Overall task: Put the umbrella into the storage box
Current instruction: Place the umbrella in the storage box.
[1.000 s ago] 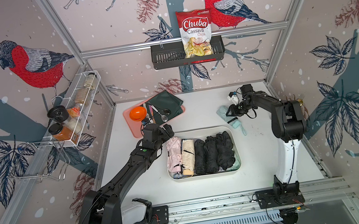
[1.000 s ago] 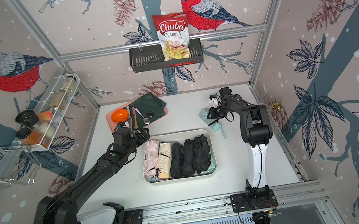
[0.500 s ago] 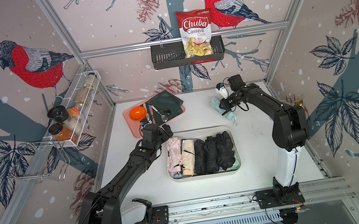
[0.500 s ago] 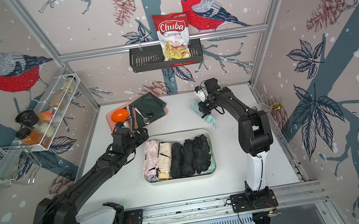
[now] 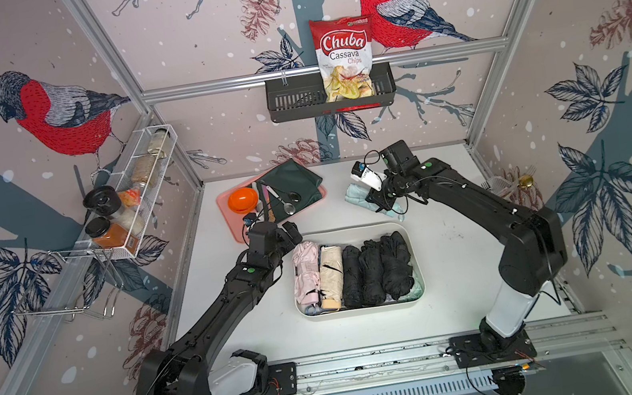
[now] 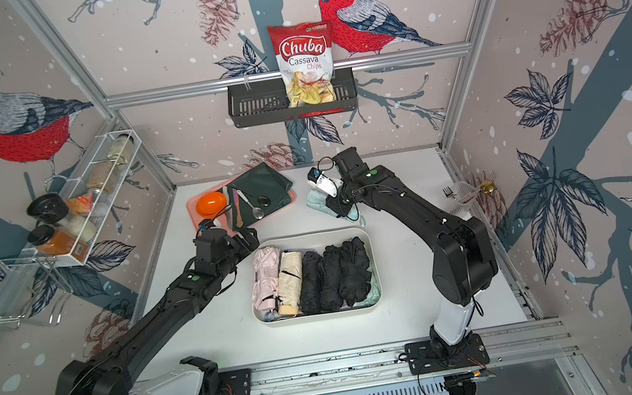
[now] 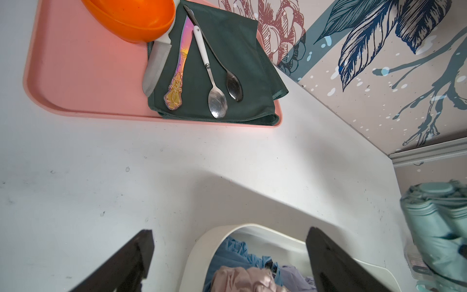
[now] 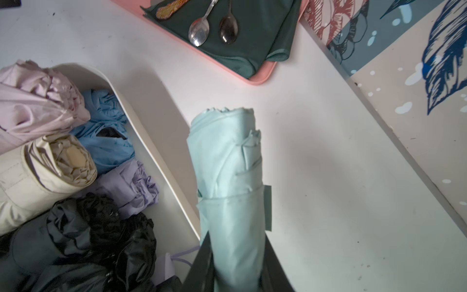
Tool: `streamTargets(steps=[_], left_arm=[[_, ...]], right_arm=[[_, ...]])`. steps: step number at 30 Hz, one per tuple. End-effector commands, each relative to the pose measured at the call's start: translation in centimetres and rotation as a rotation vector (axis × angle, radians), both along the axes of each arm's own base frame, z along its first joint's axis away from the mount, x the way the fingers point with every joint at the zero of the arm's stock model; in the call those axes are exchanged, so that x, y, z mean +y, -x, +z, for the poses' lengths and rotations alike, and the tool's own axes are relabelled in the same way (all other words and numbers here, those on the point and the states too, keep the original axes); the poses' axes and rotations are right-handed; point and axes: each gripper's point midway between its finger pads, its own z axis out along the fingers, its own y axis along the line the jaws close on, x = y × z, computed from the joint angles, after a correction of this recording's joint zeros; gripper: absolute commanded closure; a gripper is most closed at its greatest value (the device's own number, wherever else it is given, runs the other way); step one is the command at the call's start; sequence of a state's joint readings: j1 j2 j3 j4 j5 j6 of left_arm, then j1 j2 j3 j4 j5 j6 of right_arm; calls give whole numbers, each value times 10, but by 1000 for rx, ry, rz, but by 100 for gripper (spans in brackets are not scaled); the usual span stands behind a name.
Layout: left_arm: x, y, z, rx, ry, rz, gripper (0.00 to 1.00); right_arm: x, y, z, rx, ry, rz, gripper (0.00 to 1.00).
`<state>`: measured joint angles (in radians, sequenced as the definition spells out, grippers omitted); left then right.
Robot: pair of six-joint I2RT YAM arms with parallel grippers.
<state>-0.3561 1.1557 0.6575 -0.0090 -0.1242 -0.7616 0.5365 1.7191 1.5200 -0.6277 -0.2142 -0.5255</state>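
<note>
The black umbrellas leave that part of the box open, so my right gripper should next move back and down to the gap along the box's far side (image 5: 363,236) (image 8: 164,211) and release the mint umbrella.
My right gripper (image 8: 236,244) is shut on a pale mint folded umbrella (image 8: 226,161), holding it near one end, with most of its length sticking out past the fingers. In both top views the umbrella (image 5: 356,194) (image 6: 316,202) hangs a little above the table, just behind the far right corner of the storage box (image 5: 416,260) (image 6: 374,266). The off-white box holds several folded umbrellas, pink, cream and black. My left gripper (image 7: 231,233) (image 5: 290,230) stands open and empty over the box's far left corner (image 7: 202,249).
A pink tray (image 5: 232,223) at the back left carries an orange bowl (image 5: 242,199), a dark green cloth (image 5: 295,180) and cutlery. A black wall basket (image 5: 292,103) holds a chips bag (image 5: 345,56). A wire rack (image 5: 129,191) with jars hangs on the left wall.
My right gripper has closed on the mint umbrella and carried it leftward and back, off the table towards the box's far corner. The left arm has stayed put.
</note>
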Motion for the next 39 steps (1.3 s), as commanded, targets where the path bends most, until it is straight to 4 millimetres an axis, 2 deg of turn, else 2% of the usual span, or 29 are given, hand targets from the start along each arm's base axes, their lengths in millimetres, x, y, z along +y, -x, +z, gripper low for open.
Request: streamTargets(steps=[1,8,15,24,32,39], left_arm=[[3,0,6,-14,22,22,2],[5,3,11,-19,39,37,3],[8,4,17,-37,40,47,2],[10,6,22,-51,43,47,2],[13,9,29,-70,42,56,2],[17,12,37,-94,42,69,2]], right_arm=[[12,1,15,-117,-49,71,91],[23,18,11,-135,-71,116,91],[30,23,-19,-116,-18,109,92],[31,34,-46,-123,57,80,92],[28,36,-67,-127,149,65,92],[37,46,-71,-107,154,115,87]])
